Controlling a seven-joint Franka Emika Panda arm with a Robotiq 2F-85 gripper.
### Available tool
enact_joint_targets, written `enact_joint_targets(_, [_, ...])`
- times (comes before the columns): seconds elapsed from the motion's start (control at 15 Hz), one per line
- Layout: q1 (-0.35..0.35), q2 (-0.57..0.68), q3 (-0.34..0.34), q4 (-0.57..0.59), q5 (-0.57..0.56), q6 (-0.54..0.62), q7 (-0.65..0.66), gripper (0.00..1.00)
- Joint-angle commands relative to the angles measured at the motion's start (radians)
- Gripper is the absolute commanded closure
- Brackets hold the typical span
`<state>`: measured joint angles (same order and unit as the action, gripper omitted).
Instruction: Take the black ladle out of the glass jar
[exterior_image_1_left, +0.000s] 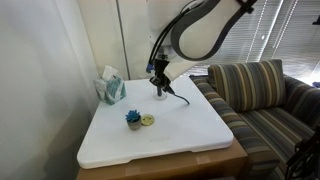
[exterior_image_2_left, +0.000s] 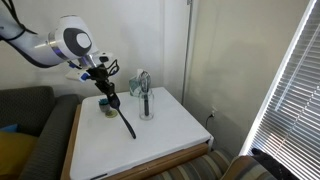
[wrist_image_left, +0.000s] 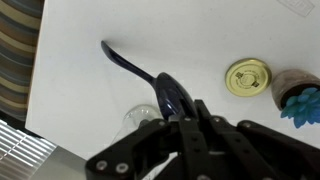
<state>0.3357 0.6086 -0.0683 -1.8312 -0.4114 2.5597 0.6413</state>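
Observation:
Next, the gripper moves down to the bare tabletop between the yellow lid and the sofa and releases the wider end. The ladle (exterior_image_2_left: 124, 120) already hangs outside the jar.
My gripper (exterior_image_2_left: 105, 88) is shut on the black ladle (exterior_image_2_left: 124, 120) near its wide scoop end. The ladle slants down over the white table, outside the jar. In the wrist view the ladle's bowl (wrist_image_left: 175, 95) sits just ahead of my fingers (wrist_image_left: 190, 120), and its thin handle runs away to the upper left. The glass jar (exterior_image_2_left: 147, 110) stands on the table just beside my gripper with a metal whisk (exterior_image_2_left: 144, 82) in it. In the wrist view the jar (wrist_image_left: 138, 118) shows as a clear round shape beside the fingers. In an exterior view my gripper (exterior_image_1_left: 160, 82) hides most of the jar.
A teal tissue box (exterior_image_1_left: 110, 88) stands at the back of the white table (exterior_image_1_left: 190, 135). A small blue potted plant (exterior_image_1_left: 133, 119) and a yellow lid (exterior_image_1_left: 148, 120) sit near the table's middle. A striped sofa (exterior_image_1_left: 255, 95) stands alongside the table.

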Motion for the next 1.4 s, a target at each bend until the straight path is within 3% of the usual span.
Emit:
enact_joint_targets(0.0, [0.035, 0.103, -0.039, 0.106, -0.015, -0.021, -0.033, 0.98])
enact_joint_targets(0.27, [0.073, 0.156, -0.075, 0.179, 0.000, -0.091, 0.029, 0.98])
enact_joint_targets(0.53, [0.150, 0.203, -0.150, 0.254, -0.085, -0.240, 0.129, 0.98])
enact_joint_targets(0.93, [0.173, 0.272, -0.161, 0.343, -0.202, -0.474, 0.168, 0.98])
enact_joint_targets(1.33, [0.160, 0.328, -0.113, 0.422, -0.297, -0.612, 0.223, 0.98])
